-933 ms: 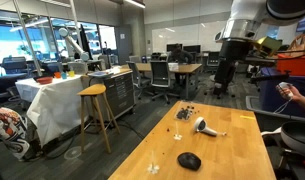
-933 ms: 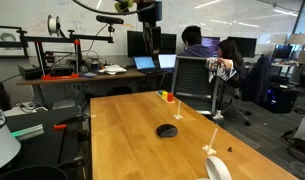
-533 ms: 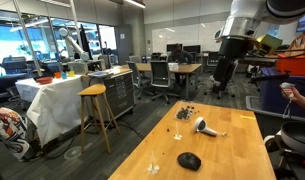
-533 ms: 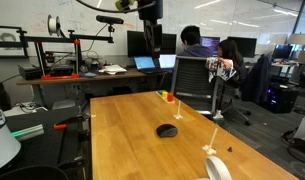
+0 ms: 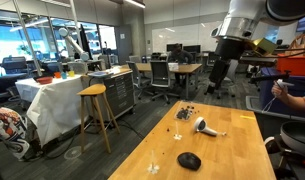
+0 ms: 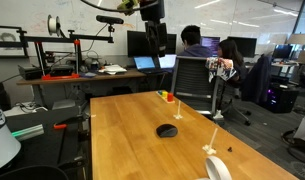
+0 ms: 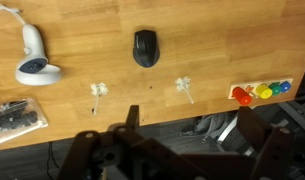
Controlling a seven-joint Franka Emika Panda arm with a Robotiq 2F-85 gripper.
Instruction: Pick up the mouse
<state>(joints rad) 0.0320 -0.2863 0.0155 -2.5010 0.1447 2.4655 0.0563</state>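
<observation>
My gripper will move toward the mouse next and come down closer to its domed body (image 5: pixel 189 160) (image 7: pixel 145 48), because the mouse is still on the tabletop far below.
The mouse (image 7: pixel 145 47) is black, oval and low-domed, and lies alone on the wooden table (image 7: pixel 212 40). It shows in both exterior views (image 5: pixel 189 160) (image 6: pixel 167 130). My gripper (image 7: pixel 192 135) is open and empty, its two dark fingers spread wide at the bottom of the wrist view. It hangs high above the table, well clear of the mouse, and also shows in both exterior views (image 5: pixel 218 82) (image 6: pixel 152 38).
A white-and-grey hair-dryer-shaped object (image 7: pixel 34 60) and a cluster of tiny dark bits (image 7: pixel 14 115) lie to one side of the mouse. Two small white pieces (image 7: pixel 98 92) (image 7: pixel 184 88) and coloured pegs (image 7: pixel 260 92) lie near the table edge. People sit at nearby desks (image 6: pixel 197 45).
The arm and gripper have shifted slightly high above the table. The mouse and other objects have not moved.
</observation>
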